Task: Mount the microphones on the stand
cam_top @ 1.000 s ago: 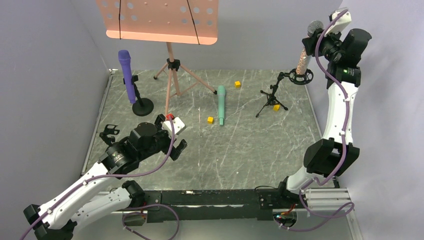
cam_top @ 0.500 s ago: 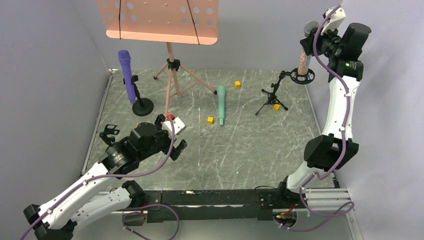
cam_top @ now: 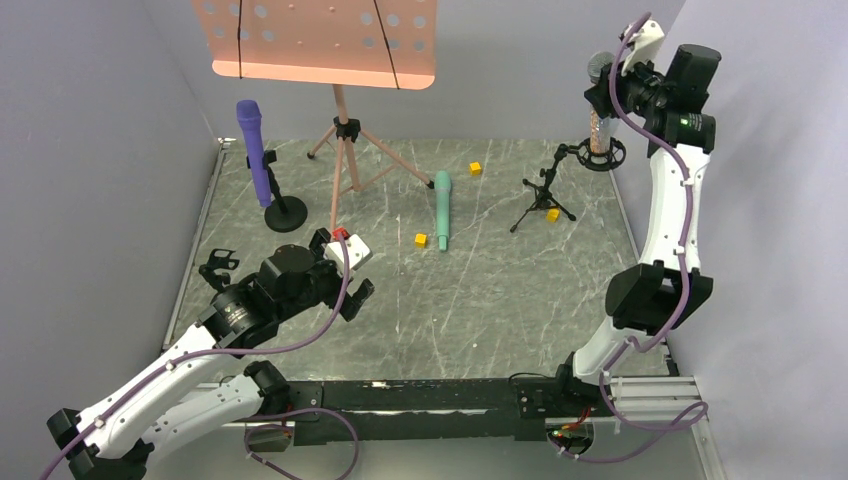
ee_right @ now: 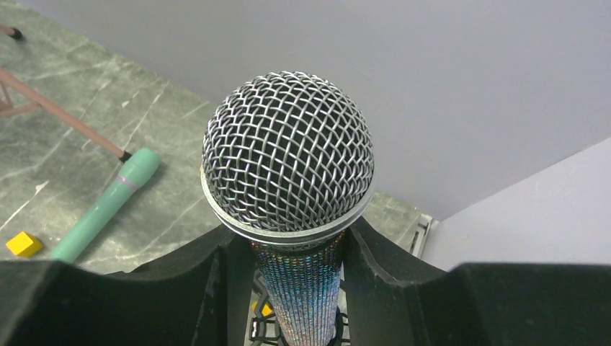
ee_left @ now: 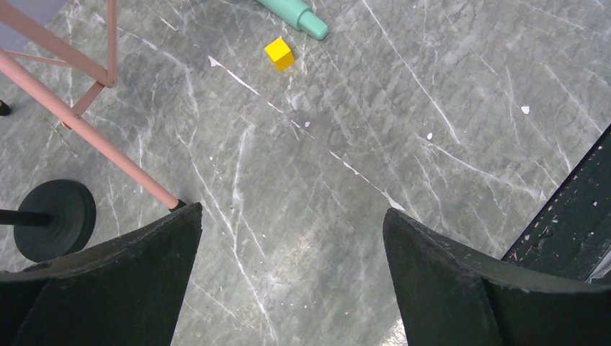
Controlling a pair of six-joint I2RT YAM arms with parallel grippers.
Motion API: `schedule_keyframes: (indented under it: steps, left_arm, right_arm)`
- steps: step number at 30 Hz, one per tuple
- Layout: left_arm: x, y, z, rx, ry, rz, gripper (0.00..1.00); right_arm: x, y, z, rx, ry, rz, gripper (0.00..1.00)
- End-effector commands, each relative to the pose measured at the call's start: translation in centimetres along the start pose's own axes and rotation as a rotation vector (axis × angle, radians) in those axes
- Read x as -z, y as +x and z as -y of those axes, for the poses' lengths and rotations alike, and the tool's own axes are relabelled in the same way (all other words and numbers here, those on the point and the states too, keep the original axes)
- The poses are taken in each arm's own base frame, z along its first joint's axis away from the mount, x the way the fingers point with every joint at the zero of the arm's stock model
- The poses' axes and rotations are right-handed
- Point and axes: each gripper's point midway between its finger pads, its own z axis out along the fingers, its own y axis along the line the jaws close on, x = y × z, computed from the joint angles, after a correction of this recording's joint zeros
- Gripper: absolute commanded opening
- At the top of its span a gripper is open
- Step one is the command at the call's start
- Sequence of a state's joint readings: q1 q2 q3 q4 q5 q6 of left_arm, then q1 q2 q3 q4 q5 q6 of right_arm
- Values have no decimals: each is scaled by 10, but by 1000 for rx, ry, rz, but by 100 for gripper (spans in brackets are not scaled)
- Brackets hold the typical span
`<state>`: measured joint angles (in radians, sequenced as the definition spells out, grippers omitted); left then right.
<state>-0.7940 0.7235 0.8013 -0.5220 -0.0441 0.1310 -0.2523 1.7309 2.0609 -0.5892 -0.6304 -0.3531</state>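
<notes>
My right gripper should next lower toward the black tripod's ring [cam_top: 600, 155] and slide the glittery microphone deeper before releasing, as its mesh head is still high above the ring.
My right gripper [cam_top: 603, 95] is shut on the glittery microphone [cam_top: 600, 125] just below its silver mesh head [ee_right: 288, 151], holding it upright. Its lower end sits in the ring [cam_top: 601, 156] of the small black tripod stand [cam_top: 543, 195] at the back right. The purple microphone [cam_top: 254, 150] stands clipped in the round-base stand [cam_top: 285, 213] at the back left. The teal-green microphone [cam_top: 441, 210] lies flat on the table's middle; it also shows in the right wrist view [ee_right: 104, 205]. My left gripper [ee_left: 292, 223] is open and empty, low over the near-left table.
A pink music stand [cam_top: 320, 40] on a tripod [cam_top: 345, 165] stands at the back centre; one leg [ee_left: 86, 130] ends near my left fingers. Small yellow cubes lie at the back [cam_top: 476, 168], by the teal microphone [cam_top: 421, 239] and under the black tripod [cam_top: 552, 214]. Grey walls close both sides.
My right gripper has moved left and slightly down with the glittery microphone, which has turned from tilted to upright in the tripod's ring. The left arm has not moved.
</notes>
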Motion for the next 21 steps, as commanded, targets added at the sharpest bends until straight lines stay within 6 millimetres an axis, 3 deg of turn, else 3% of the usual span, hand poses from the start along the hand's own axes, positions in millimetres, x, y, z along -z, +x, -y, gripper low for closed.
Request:
schedule_keyframes:
  steps: [1,8,17,21]
  left_arm:
    - [1,-2,-3,-6,-12,10,99]
    - [2,-4,-3,-5,-13,15,99]
    - [2,-4,-3,-3,-10,15,99]
    - [2,-4,-3,-4,-11,18,99]
  right_arm:
    - [-3,29,-12,-51,-41,-103,16]
    - [-2,54,-23,-92,-47,-136,16]
    - [-3,101,-38,-145,-44,-176,16]
    - [4,93,-40,-159,-26,-123,16]
